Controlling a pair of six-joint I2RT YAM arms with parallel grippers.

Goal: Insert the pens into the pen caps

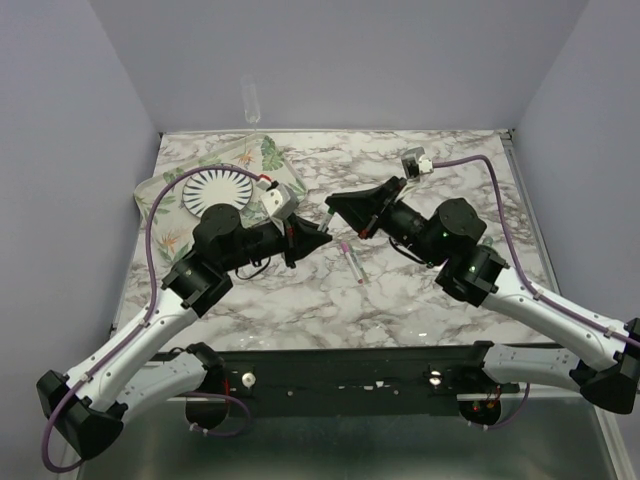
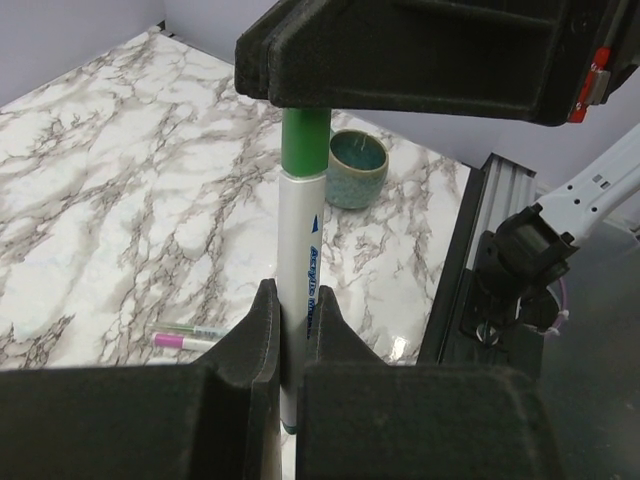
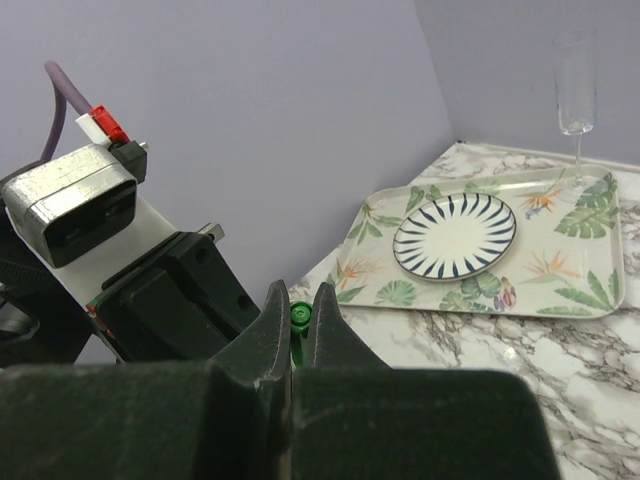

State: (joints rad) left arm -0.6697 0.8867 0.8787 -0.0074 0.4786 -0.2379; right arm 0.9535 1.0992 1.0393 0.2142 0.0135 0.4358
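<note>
The pen in my left gripper already has its cap on. Next, my gripper will tilt fingers-down, lower it to the bare marble (image 1: 330, 271) beside the pink-ended pen and release it.
My left gripper (image 2: 293, 300) is shut on a white-barrelled pen (image 2: 297, 250) and holds it above the table. The green cap (image 2: 305, 140) sits on the pen's far end, and the fingers (image 2: 400, 60) of my right gripper are clamped on it. In the right wrist view my right gripper (image 3: 300, 300) is shut on the green cap (image 3: 301, 318). In the top view the two grippers (image 1: 318, 238) (image 1: 335, 208) meet tip to tip over the table's middle. A second pen (image 1: 351, 264) with a pink end lies on the marble just right of them; it also shows in the left wrist view (image 2: 190, 341).
A leaf-print tray (image 1: 160, 195) at the back left holds a striped plate (image 1: 225, 186). A wine glass (image 1: 251, 105) stands at the tray's back edge. A teal mug (image 2: 358, 168) stands on the marble near the table's right edge rail (image 2: 470, 260).
</note>
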